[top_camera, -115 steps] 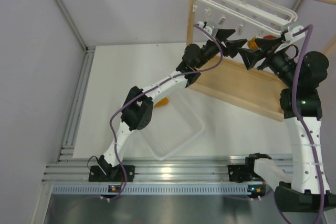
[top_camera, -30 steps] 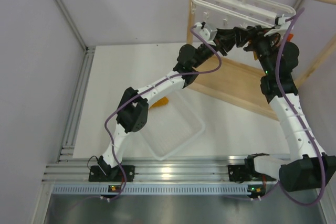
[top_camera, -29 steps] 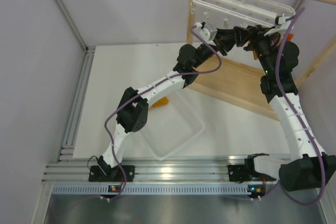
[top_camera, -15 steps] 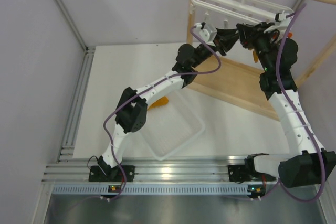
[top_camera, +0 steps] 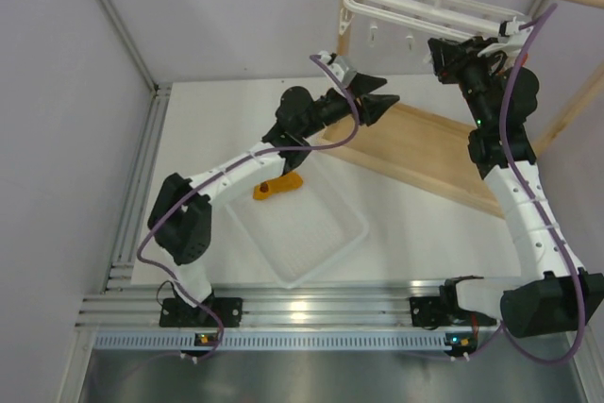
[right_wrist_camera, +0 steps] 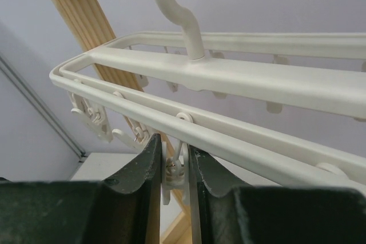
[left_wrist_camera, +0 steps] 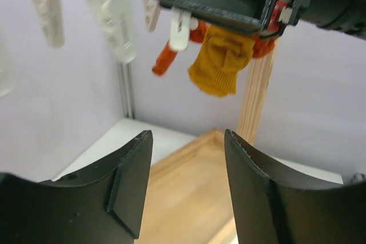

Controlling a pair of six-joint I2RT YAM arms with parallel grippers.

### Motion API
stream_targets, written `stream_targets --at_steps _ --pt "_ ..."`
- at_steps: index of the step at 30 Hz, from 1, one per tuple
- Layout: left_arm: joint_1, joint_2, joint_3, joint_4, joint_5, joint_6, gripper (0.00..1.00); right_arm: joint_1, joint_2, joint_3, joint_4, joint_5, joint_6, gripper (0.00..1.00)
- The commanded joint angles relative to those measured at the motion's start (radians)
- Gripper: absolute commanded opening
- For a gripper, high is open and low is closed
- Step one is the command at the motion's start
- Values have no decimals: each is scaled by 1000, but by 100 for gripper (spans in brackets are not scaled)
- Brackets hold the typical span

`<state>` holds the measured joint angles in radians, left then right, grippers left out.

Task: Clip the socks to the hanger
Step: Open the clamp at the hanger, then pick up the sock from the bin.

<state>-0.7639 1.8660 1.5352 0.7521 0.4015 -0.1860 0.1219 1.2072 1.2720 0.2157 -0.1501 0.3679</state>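
Observation:
My left gripper swings back and down onto the unclipped yellow-orange sock's cuff (top_camera: 262, 192) next. The cuff lies in the tray, below the gripper and to its left in the top view.
The white hanger (top_camera: 425, 5) hangs by its hook from the wooden rack's rod. My right gripper (top_camera: 442, 52) is raised to its near bar (right_wrist_camera: 229, 78) and is shut on one dangling clip (right_wrist_camera: 174, 172). In the left wrist view a yellow-orange sock (left_wrist_camera: 220, 64) and a red-orange sock (left_wrist_camera: 166, 61) hang just under the right gripper's body. Their tops are hidden, so I cannot tell how they are held. My left gripper (top_camera: 389, 101) stands open and empty (left_wrist_camera: 189, 135), below and to the left of them. Another yellow-orange sock (top_camera: 276, 186) lies at the tray's far edge.
The wooden rack's base board (top_camera: 425, 153) lies under both grippers, with its upright post (left_wrist_camera: 254, 101) behind the socks. A white tray (top_camera: 326, 243) sits on the table in front of the left arm. Free clips (left_wrist_camera: 120, 24) dangle to the left along the hanger.
The left gripper has drawn back left, away from the hanger. The right gripper has closed on a clip and stays up at the bar.

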Motion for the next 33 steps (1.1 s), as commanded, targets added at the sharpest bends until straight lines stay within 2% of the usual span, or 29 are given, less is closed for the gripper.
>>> stream_targets --at_steps 1,4,5,8,11,16,20,25,29,33 --pt "47 -194 -105 -161 43 0 58 -2 -12 47 40 7 16 0" --pt "100 -295 -156 -308 30 -1 59 -5 -18 40 45 6 11 0" --pt "139 -318 -190 -394 22 -36 59 -5 -20 33 45 6 8 0" --pt "239 -404 -276 -517 39 -111 59 -7 -31 15 57 1 -14 0" --pt "305 -494 -349 -688 -35 -99 57 -7 -41 -2 63 -2 -32 0" --pt "368 -620 -452 -954 -153 -75 49 -7 -52 -17 60 -8 -40 0" --pt "373 -692 -530 -1088 -179 -23 49 -7 -48 -22 60 -11 -35 0" --pt "374 -685 -552 -1255 -246 -10 49 -7 -40 -13 62 -16 -38 0" --pt "374 -650 -564 -1292 -312 5 53 -5 -37 -8 57 -19 -44 0" --pt "379 -591 -581 -1300 -322 17 55 -5 -34 -5 54 -19 -55 0"
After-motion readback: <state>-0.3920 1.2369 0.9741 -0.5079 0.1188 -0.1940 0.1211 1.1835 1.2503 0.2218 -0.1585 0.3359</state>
